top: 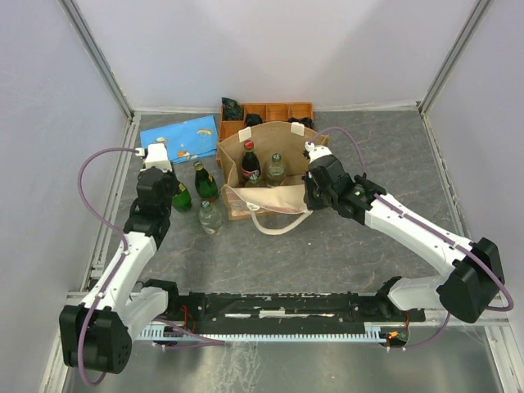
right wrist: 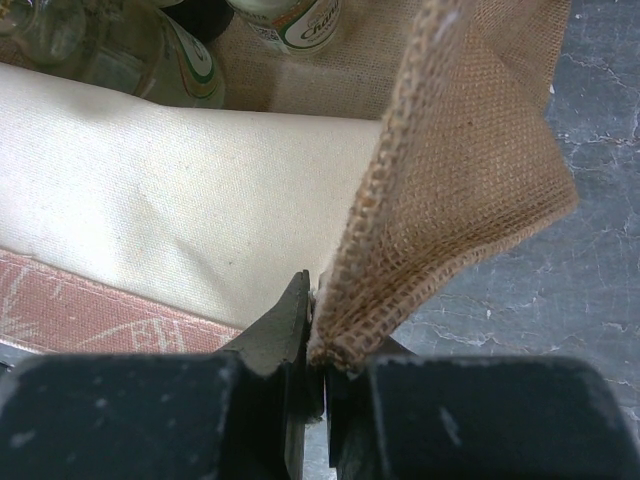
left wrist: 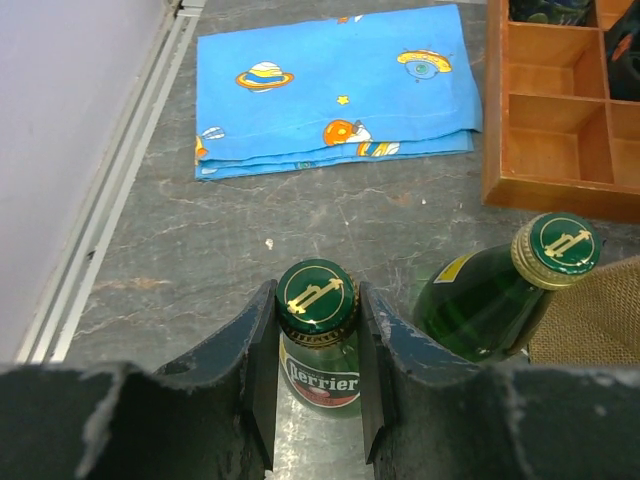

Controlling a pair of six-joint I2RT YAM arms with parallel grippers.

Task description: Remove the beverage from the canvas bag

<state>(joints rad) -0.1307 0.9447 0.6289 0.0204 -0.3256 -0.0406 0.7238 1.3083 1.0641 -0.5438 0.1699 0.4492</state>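
Note:
My left gripper lowers the Perrier bottle (left wrist: pixel 317 300) toward the second green bottle next, then opens, since the Perrier bottle is out of the bag (top: pixel 278 133).
The canvas bag (top: pixel 278 133) stands open mid-table. A dark cola bottle with a red label (top: pixel 250 163) and two clear bottles (top: pixel 276 168) stand inside it. My right gripper (top: pixel 312 173) is shut on the bag's woven right rim (right wrist: pixel 470 150), and the wrist view shows the jaws (right wrist: pixel 326 352) pinching the burlap edge. Left of the bag, my left gripper (top: pixel 178 195) is shut on the capped neck of a green Perrier bottle (left wrist: pixel 317 300). A second green bottle (left wrist: pixel 500 295) stands beside it, near the bag.
A flat blue patterned pouch (top: pixel 178 137) lies at the back left. An orange compartmented tray (top: pixel 278 110) sits behind the bag. One clear bottle (top: pixel 210 217) stands on the table in front of the two green ones. A metal rail (left wrist: pixel 110 200) runs along the left.

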